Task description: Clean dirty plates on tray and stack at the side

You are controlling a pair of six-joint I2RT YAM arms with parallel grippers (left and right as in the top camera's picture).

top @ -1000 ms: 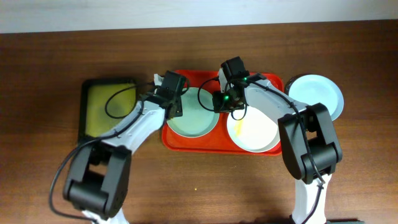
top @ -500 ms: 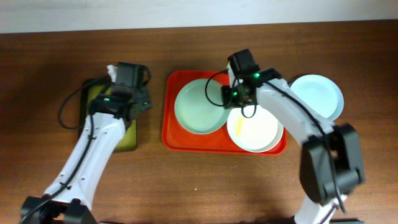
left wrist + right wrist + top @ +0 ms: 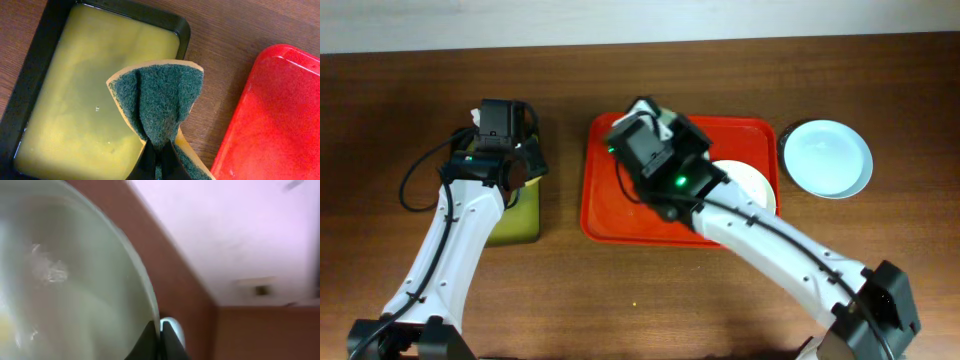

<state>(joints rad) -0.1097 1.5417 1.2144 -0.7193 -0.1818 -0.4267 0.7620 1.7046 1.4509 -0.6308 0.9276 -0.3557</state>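
To lower over a mint-blue plate beside the red tray, my right gripper should tilt its plate level and swing to the right in the overhead view first.
My left gripper (image 3: 158, 161) is shut on a green-and-yellow sponge (image 3: 160, 97) and holds it above the right edge of the black-rimmed tray; in the overhead view it (image 3: 508, 165) is over that tray. My right gripper (image 3: 160, 330) is shut on the rim of a pale mint plate (image 3: 60, 280), lifted and tilted. In the overhead view the raised right gripper (image 3: 648, 140) hides most of that plate. A white plate (image 3: 756, 186) lies on the red tray (image 3: 600, 215), partly under the arm. Another mint-blue plate (image 3: 830, 158) rests on the table to the tray's right.
The black-rimmed tray (image 3: 183, 35) holds yellow-green liquid and stands left of the red tray (image 3: 270, 115), with a strip of wood between them. The raised right arm spans the red tray's middle. A pale wall runs along the table's far edge.
My left gripper has carried the sponge from the red tray left to the black-rimmed tray. My right gripper has lifted the mint plate off the red tray and up toward the overhead camera.
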